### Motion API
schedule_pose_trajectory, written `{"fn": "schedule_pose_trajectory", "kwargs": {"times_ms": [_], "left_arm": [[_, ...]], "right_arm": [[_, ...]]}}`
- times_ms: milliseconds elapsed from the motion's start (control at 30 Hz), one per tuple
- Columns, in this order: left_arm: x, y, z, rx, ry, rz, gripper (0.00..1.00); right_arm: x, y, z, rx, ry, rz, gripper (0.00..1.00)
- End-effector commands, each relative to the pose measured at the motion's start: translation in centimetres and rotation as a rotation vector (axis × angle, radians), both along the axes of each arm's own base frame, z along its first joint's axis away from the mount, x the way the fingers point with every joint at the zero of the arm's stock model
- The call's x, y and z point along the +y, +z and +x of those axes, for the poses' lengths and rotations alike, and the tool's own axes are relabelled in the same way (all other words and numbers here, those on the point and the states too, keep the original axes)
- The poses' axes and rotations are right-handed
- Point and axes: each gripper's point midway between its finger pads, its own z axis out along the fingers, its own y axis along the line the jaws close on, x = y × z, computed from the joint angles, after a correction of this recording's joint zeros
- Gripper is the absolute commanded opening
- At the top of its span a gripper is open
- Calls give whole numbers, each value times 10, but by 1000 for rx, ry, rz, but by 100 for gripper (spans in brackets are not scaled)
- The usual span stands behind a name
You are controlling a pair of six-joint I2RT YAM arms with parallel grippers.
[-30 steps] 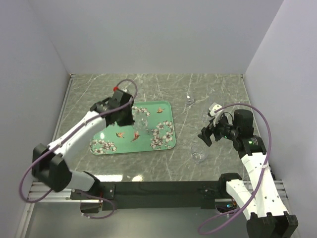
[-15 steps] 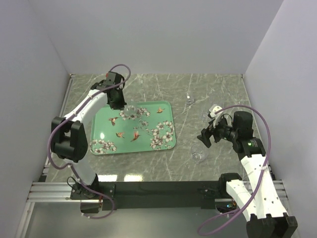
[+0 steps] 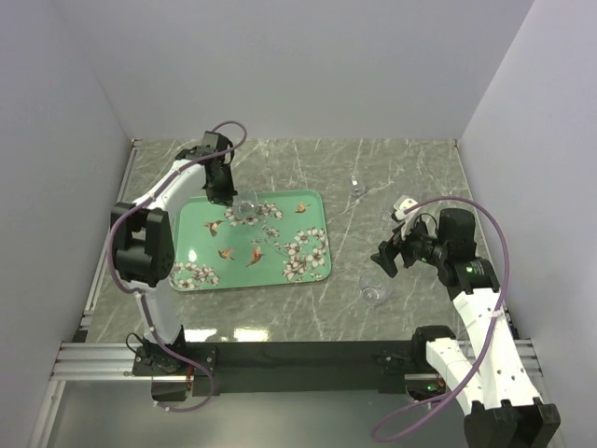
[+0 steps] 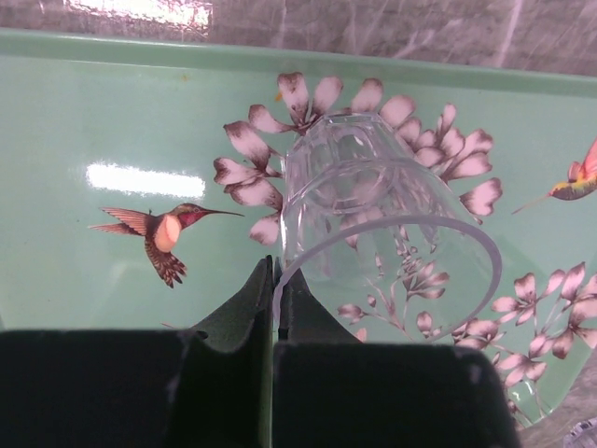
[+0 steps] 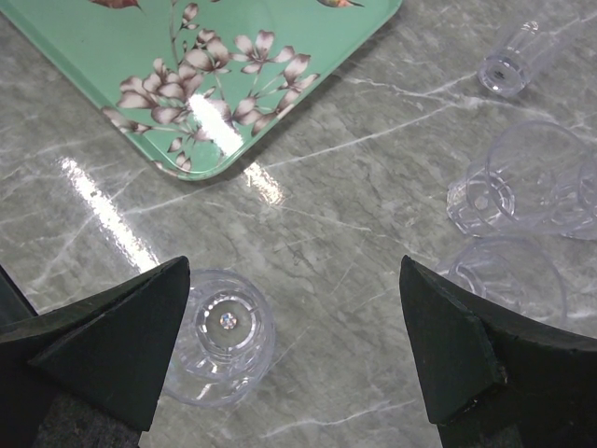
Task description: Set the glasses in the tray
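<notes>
The half-hidden glass is below and outward of my right gripper. My right gripper needs to move outward next, turn and go down onto the glass's rim away from the tray (image 5: 563,295).
The mint-green tray (image 3: 210,252) lies left of centre; it fills the left wrist view (image 4: 112,140). My left gripper (image 3: 224,191) is near the tray's far edge. It is shut (image 4: 276,280), pinching the rim of a clear glass (image 4: 373,215), which tilts over a blossom cluster; the glass also shows in the top view (image 3: 246,211). My right gripper (image 3: 387,257) is open and empty (image 5: 295,280) above the table. An upright glass (image 5: 219,336) stands by its left finger and shows in the top view (image 3: 375,291).
More clear glasses stand behind my right gripper: one upright (image 5: 522,177), one beside it (image 5: 508,275) and a small one farther off (image 5: 511,56). The tray's corner (image 5: 233,56) is at the top left of the right wrist view. Grey walls enclose the marble table.
My left arm has swung from the tray's middle to its far edge, carrying the glass with it. The right arm has hardly moved.
</notes>
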Motion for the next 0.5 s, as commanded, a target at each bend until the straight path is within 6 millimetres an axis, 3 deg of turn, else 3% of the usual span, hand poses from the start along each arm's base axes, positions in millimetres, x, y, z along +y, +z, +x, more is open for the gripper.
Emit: {"fn": "schedule_pose_trajectory", "kwargs": {"times_ms": [0,67,300,467], "left_arm": [[-3,18,15,-53,-26,-19,1],[-3,17,17,-50,-24,-18,5],[-7,15,18,-39,-34,-32,59],[-9,39,21,-92,-39,-53,77]], "right_arm": [[0,10,7,-38,-5,11,99],[0,10,8,-38,-4,10,99],[-1,11,10,-35,-2,5,99],[-5,18,16,-44,-30,-12,99]]}}
